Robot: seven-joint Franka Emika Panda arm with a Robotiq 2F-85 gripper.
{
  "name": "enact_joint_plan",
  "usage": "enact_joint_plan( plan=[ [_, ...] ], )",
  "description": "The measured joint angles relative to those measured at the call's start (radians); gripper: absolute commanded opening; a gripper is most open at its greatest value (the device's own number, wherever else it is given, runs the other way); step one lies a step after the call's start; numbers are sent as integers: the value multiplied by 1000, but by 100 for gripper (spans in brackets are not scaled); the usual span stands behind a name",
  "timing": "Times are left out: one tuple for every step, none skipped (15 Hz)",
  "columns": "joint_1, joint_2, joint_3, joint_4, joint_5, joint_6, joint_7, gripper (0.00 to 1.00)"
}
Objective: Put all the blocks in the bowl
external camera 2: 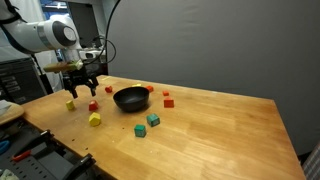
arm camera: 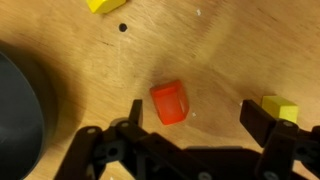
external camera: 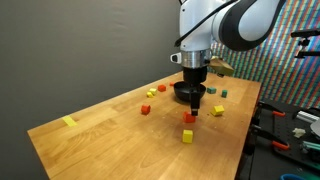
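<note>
I need to lower my gripper next, with its fingers open, onto the red block [external camera: 189,118] [arm camera: 170,102] below my gripper. The red block already shows between the two fingers.
My gripper [arm camera: 195,125] is open and empty, hovering above the table just beside the black bowl [arm camera: 18,110]. In the wrist view a red block [arm camera: 169,102] lies on the wood close to the left finger [arm camera: 133,115]. A yellow block [arm camera: 281,108] sits just outside the right finger [arm camera: 258,118]. In both exterior views the gripper [external camera: 196,100] [external camera 2: 80,88] hangs over a red block [external camera: 189,118] [external camera 2: 93,105] next to the bowl [external camera: 183,92] [external camera 2: 130,98]. Other red, orange, yellow and green blocks lie scattered round the bowl.
A flat pale-yellow strip [external camera: 69,122] lies near the table's far corner. A green block [external camera 2: 140,131] and a teal block [external camera 2: 153,120] sit in front of the bowl. Another yellow block [arm camera: 105,5] shows at the wrist view's top. Tools and clutter crowd a bench past the table edge [external camera: 290,125].
</note>
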State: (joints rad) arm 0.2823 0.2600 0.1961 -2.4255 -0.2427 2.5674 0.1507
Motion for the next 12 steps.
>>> enact_joint_plan(
  plan=[
    [0, 0, 0, 0, 1, 2, 0, 100],
    [0, 0, 0, -1, 1, 1, 0, 100],
    [6, 2, -8, -2, -20, 1, 24, 100],
    [13, 7, -18, -3, -40, 2, 53, 100],
    [20, 18, -29, -3, -67, 9, 84, 100],
    [29, 37, -42, -2, -94, 23, 116, 100],
    [37, 59, -54, 1, -115, 41, 140, 96],
    [45, 84, -64, 5, -129, 65, 154, 73],
    [52, 110, -75, 11, -139, 90, 162, 72],
    [60, 133, -84, 18, -141, 108, 164, 68],
    [68, 153, -93, 26, -142, 126, 165, 61],
    [79, 168, -104, 32, -142, 142, 166, 53]
  ],
)
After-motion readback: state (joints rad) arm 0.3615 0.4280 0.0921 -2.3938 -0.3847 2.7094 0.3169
